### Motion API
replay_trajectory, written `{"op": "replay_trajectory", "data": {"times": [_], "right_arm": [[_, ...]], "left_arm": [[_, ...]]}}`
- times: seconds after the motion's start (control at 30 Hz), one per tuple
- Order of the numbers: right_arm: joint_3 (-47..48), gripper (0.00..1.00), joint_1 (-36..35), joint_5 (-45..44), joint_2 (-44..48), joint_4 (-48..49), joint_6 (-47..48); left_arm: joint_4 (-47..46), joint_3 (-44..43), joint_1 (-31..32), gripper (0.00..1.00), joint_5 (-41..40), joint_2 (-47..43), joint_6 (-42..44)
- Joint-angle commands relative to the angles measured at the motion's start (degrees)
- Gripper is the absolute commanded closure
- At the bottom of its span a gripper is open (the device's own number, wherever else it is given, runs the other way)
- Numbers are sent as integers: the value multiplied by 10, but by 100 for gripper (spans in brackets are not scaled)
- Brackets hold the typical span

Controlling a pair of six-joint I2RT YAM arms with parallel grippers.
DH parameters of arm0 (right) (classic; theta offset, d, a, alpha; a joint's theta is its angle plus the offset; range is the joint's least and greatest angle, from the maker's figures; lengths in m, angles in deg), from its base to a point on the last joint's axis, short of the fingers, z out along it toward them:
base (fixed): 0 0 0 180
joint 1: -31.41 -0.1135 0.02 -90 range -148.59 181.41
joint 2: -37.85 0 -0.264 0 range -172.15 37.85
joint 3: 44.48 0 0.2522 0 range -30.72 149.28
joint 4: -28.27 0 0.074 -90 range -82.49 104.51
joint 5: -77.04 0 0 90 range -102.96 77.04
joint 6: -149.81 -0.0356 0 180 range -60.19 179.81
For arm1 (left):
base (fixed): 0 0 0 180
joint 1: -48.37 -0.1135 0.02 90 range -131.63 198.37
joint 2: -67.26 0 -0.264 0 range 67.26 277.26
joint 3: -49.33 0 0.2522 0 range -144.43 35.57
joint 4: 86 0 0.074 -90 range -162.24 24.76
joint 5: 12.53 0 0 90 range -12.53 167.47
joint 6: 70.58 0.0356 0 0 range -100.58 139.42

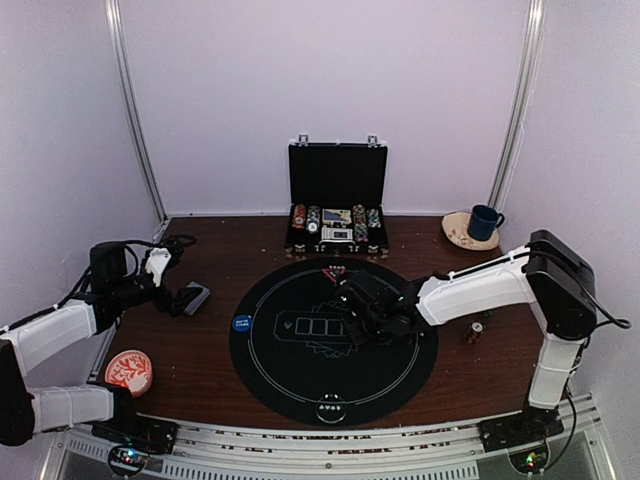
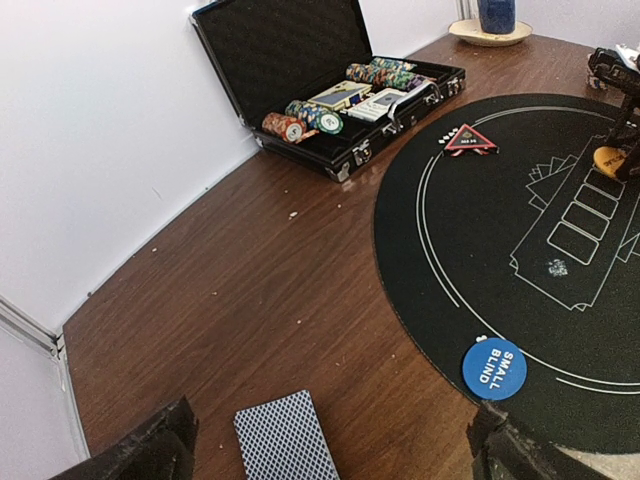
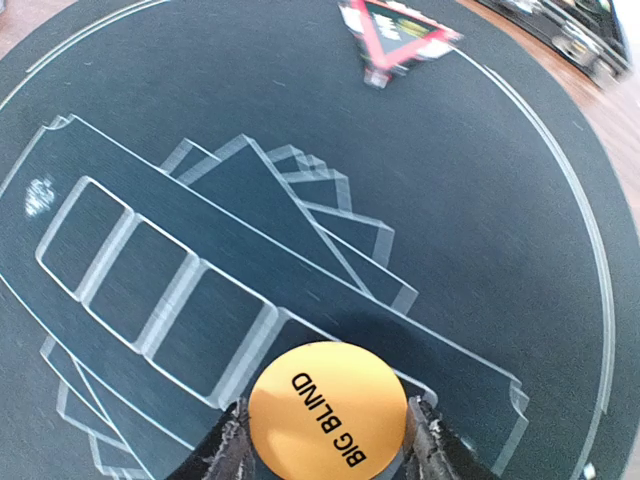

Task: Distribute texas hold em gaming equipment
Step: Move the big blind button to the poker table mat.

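I will next carry the orange disc with my right gripper to the right in the top view and down onto the mat's edge, because SMALL BLIND is on the mat's opposite edge.
My right gripper (image 3: 326, 450) is shut on an orange disc (image 3: 328, 412) marked BIG BLIND, one finger on each side of its rim, over the printed card boxes of the black round mat (image 3: 520, 200). In the top view this gripper (image 1: 352, 308) sits near the mat's middle. A red triangle marker (image 3: 400, 40) lies at the mat's far edge. A blue SMALL BLIND disc (image 2: 494, 368) rests on the mat's left edge. My left gripper (image 2: 335, 455) stands wide open over a grey-blue-backed deck of cards (image 2: 285, 440) on the wood. A dark disc (image 1: 331, 410) lies at the mat's near edge.
An open black briefcase (image 1: 337, 200) with rows of chips stands at the back. A blue mug (image 1: 486, 222) sits on a saucer at the back right. A red-and-white round dish (image 1: 129, 370) lies near the left front. Small items (image 1: 476, 330) lie right of the mat.
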Motion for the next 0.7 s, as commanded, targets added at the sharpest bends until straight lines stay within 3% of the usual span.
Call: {"op": "replay_trajectory", "data": {"times": [0.0, 0.37, 0.67], "right_arm": [[-61, 57, 15, -32, 60, 10, -24], [-209, 57, 52, -64, 179, 19, -74], [-269, 57, 98, -78, 220, 39, -88]], "left_arm": [[-30, 3, 2, 2, 9, 2, 5], [-29, 2, 2, 2, 10, 3, 5], [-28, 3, 2, 2, 13, 2, 4]]}}
